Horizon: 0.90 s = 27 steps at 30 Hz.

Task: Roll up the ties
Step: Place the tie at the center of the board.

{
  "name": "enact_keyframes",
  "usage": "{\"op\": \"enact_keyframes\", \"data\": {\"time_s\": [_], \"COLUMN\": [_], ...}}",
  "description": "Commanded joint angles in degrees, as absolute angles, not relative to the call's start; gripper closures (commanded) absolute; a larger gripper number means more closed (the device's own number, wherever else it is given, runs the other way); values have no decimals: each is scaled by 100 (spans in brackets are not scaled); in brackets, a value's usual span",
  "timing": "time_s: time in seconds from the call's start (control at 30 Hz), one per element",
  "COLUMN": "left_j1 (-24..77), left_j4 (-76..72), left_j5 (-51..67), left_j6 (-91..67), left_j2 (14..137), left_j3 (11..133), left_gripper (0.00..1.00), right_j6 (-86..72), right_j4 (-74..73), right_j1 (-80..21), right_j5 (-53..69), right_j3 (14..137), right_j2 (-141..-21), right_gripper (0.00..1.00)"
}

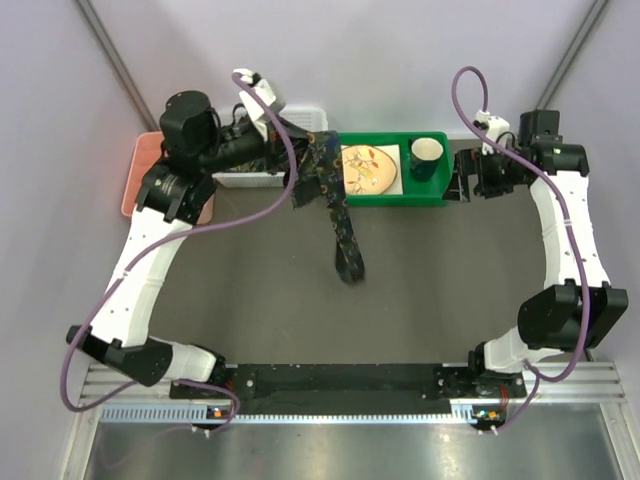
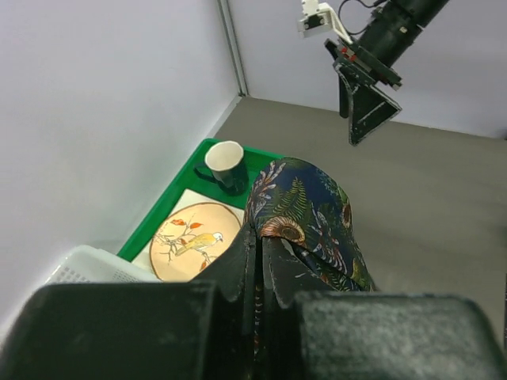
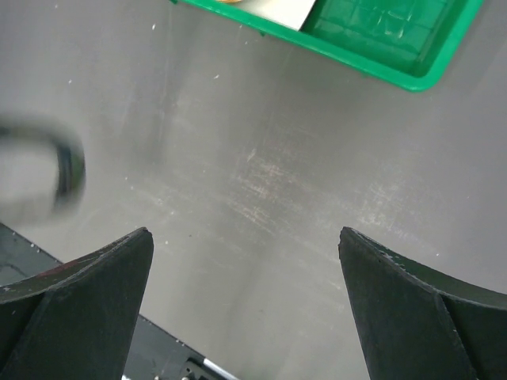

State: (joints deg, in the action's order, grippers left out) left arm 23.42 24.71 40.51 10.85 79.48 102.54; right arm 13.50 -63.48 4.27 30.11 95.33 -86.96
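Note:
My left gripper holds the tie (image 1: 338, 220) and will next move back and down to release it over the bare grey table on the near side of the green tray.
A dark tie (image 1: 338, 220) with a green and orange flower and fern print (image 1: 303, 178) hangs from my left gripper at the back of the table; its lower end hangs in the air above the grey table near the middle. In the left wrist view the jaws are pressed together on a fold of the tie (image 2: 309, 222), which drapes over the fingers (image 2: 238, 269). My right gripper (image 1: 462, 180) is open and empty, held over the table just right of the green tray; its two fingertips (image 3: 103, 277) stand wide apart over bare table.
A green tray (image 1: 432, 196) at the back holds a round bird-print plate (image 1: 366, 168) and a dark cup (image 1: 426, 155). A white basket (image 1: 240, 178) and a pink tray (image 1: 140, 170) stand at the back left. Grey walls close in the back and sides.

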Motion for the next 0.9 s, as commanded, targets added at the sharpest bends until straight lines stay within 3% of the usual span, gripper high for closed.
{"op": "enact_keyframes", "data": {"time_s": [0.0, 0.2, 0.47, 0.7, 0.87], "left_j1": [2294, 2294, 2259, 2372, 3373], "left_j4": [2995, 3806, 4024, 3570, 3034], "left_j5": [4386, 3693, 1672, 2670, 2655], "left_j6": [1169, 1582, 1872, 2426, 2233], "left_j2": [7428, 7015, 6970, 6592, 7634], "left_j3": [10038, 9005, 7296, 6478, 6898], "left_gripper": [100, 100, 100, 100, 100], "right_j6": [1459, 1512, 1845, 1925, 1837], "right_j4": [-6363, -6442, -6767, -6776, -6829], "right_j1": [387, 396, 387, 387, 430], "right_j5": [3331, 3489, 3639, 3551, 3524], "right_j3": [9466, 9360, 9088, 8930, 8947], "right_j2": [-8420, -8551, -8701, -8675, -8754], "right_gripper": [1, 1, 1, 1, 1]}}
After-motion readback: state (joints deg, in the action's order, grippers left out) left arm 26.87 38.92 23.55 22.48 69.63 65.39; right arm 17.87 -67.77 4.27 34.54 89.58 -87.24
